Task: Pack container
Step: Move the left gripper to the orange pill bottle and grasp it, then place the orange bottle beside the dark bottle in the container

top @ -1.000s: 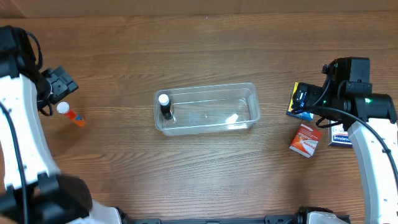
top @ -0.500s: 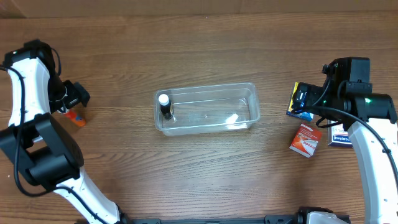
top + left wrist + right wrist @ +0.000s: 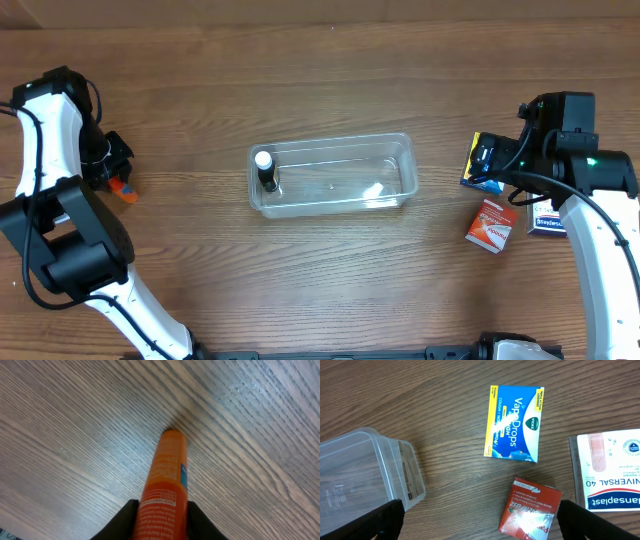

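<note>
My left gripper holds the orange bottle and will next move up, across toward the container [image 3: 332,142] and down. It will release the bottle into the container's near corner beside the black bottle, because that spot is empty.
The clear container [image 3: 332,142] stands mid-table, with a small black bottle with a white cap [image 3: 265,170] upright in its left end. At the far left an orange bottle [image 3: 125,190] stands upright on the wood. My left gripper [image 3: 113,177] is shut on it. The left wrist view shows the orange bottle [image 3: 166,480] pinched between both black fingers, gripper [image 3: 162,522]. My right gripper [image 3: 480,517] hangs open above the table right of the container [image 3: 365,470], nothing between its fingers.
Under and beside the right gripper [image 3: 497,165] lie a blue VapoDrops box [image 3: 515,422], a red box [image 3: 530,510] and a white plasters box [image 3: 610,472]. Overhead, the red box [image 3: 492,225] and white box [image 3: 545,222] sit near the right edge.
My left gripper has come down over the orange bottle and closed on it. The right arm and the container have not moved.
</note>
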